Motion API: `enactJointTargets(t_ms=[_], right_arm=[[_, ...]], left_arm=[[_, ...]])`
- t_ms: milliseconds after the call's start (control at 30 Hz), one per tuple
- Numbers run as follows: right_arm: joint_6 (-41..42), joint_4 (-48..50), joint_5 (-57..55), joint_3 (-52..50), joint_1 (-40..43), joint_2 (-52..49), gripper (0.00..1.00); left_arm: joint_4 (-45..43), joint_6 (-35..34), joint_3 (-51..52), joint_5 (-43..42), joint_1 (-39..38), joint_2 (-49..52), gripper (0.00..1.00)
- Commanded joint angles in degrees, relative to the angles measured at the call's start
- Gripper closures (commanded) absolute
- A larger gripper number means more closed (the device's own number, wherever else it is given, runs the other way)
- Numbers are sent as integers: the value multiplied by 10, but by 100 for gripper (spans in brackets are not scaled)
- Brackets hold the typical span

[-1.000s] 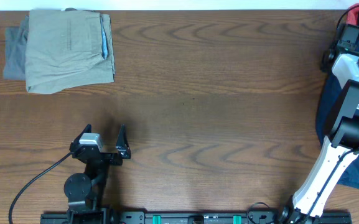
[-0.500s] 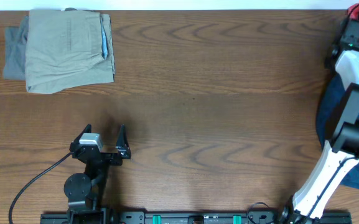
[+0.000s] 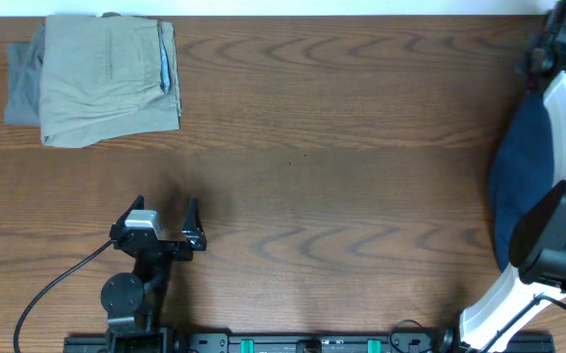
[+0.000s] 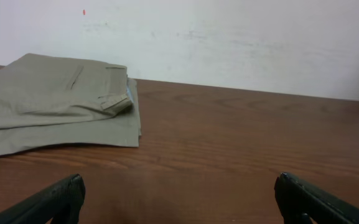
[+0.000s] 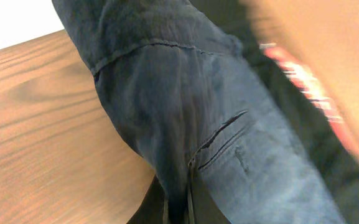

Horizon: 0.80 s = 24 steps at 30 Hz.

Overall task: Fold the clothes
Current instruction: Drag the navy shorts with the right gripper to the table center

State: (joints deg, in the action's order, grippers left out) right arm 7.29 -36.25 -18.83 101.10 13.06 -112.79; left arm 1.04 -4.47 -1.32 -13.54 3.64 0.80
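Next, my right gripper will carry the navy shorts [image 3: 513, 186] to the left in the overhead view and lower them onto the table's middle, since the wood there is bare.
Navy blue shorts [image 5: 185, 118] with a stitched pocket hang bunched from my right gripper [image 5: 178, 208], which is shut on a fold of the cloth. In the overhead view the shorts [image 3: 513, 186] stretch along the table's right edge under the right arm, and the right gripper [image 3: 555, 39] is at the far right corner, partly cut off. Folded khaki shorts [image 3: 106, 78] lie at the far left on a grey garment [image 3: 23, 83]; they also show in the left wrist view [image 4: 55, 99]. My left gripper [image 3: 165, 230] is open and empty near the front edge, its fingers [image 4: 179, 202] wide apart over bare wood.
The table [image 3: 341, 176] is brown wood, with a white wall beyond its far edge [image 4: 229, 37]. A blurred red and dark shape [image 5: 303, 81] lies to the right of the navy shorts. A black cable [image 3: 57, 284] runs from the left arm.
My right arm has risen near the far right corner, lifting the navy shorts. The left arm has not moved.
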Motion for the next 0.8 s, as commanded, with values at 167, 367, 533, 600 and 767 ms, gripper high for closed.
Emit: enactJointTargets(t_ms=[167,367,533,600,767], right_arm=[[15,-25,246,3,-129,15,99],[-36,-42,289,3,-263,14,99],[-148,-80,296,3,-373,9,99],[-183,-99,296,3,-411,6,99],[-187,-137,304,3,-470,3,99]], left_arm=[[17,2,11,-7,-2,-2,2],[17,2,11,-7,-2,-2,2],[17,2,11,-7,-2,-2,2],[17,2,11,-7,-2,-2,2],[17,2,11,-7,-2,-2,2]])
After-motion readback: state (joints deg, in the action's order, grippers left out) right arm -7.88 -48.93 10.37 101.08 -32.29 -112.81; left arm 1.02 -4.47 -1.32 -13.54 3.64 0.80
